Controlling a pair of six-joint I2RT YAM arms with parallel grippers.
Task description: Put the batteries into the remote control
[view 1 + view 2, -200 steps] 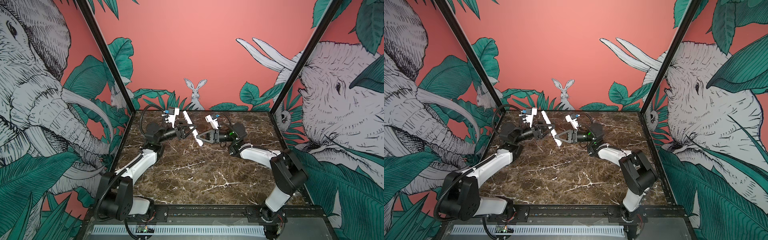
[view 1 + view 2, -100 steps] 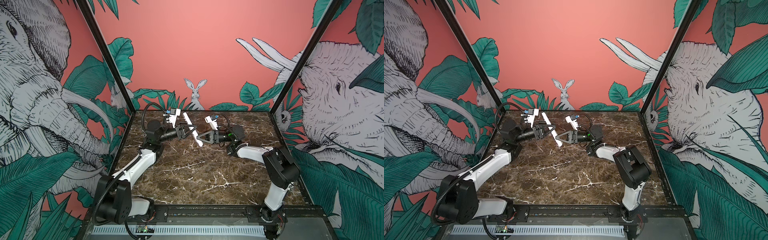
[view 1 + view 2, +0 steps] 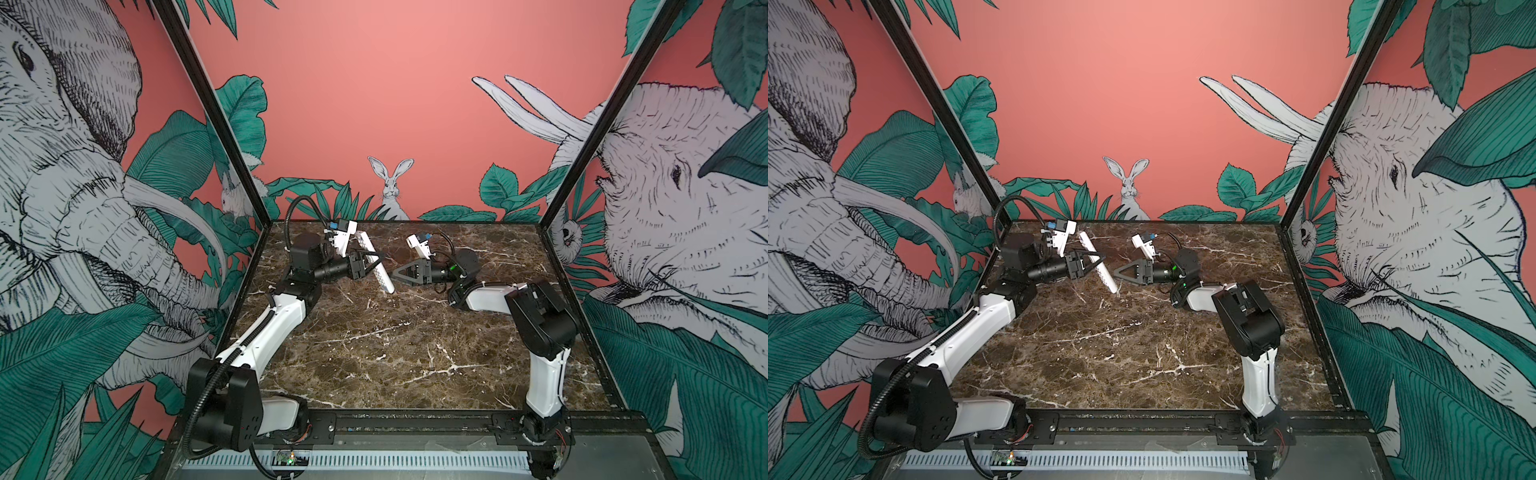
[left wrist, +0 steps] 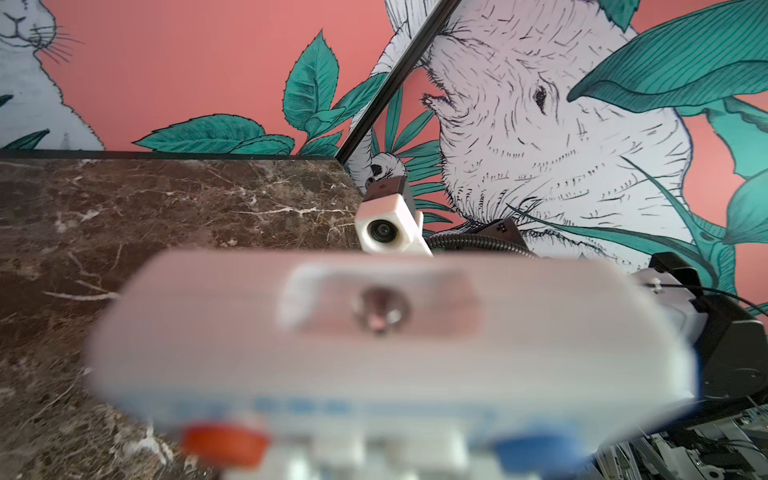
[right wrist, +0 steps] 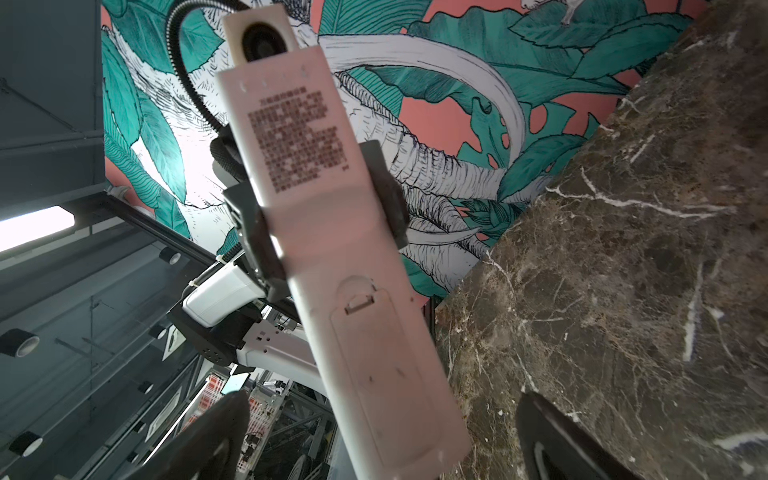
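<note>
The remote needs to go down onto the bare marble between the arms next, so my left gripper should tilt downward, lower it there and release it. That open spot is below the gripper.
The remote control (image 3: 376, 266) (image 3: 1099, 262) is a slim white bar held tilted in the air above the marble table, in both top views. My left gripper (image 3: 371, 266) (image 3: 1094, 264) is shut across its middle. The right wrist view shows its plain back (image 5: 332, 232) with printed text and the battery cover (image 5: 374, 365) in place, one left finger (image 5: 257, 237) at each long edge. My right gripper (image 3: 395, 276) (image 5: 386, 440) stands open, its fingers (image 5: 216, 432) on either side of the remote's lower end without touching. In the left wrist view the remote's end (image 4: 374, 340) is a blur. The batteries are out of view.
The brown marble table (image 3: 395, 353) is bounded by black frame posts and painted walls on three sides. The right arm's elbow (image 3: 540, 316) rises over the right half of the table. The right wrist camera (image 4: 386, 228) faces the left wrist view.
My right gripper's jaws have spread wide apart at the remote's lower end. The right arm's elbow has swung inward. The left gripper still holds the remote in about the same place.
</note>
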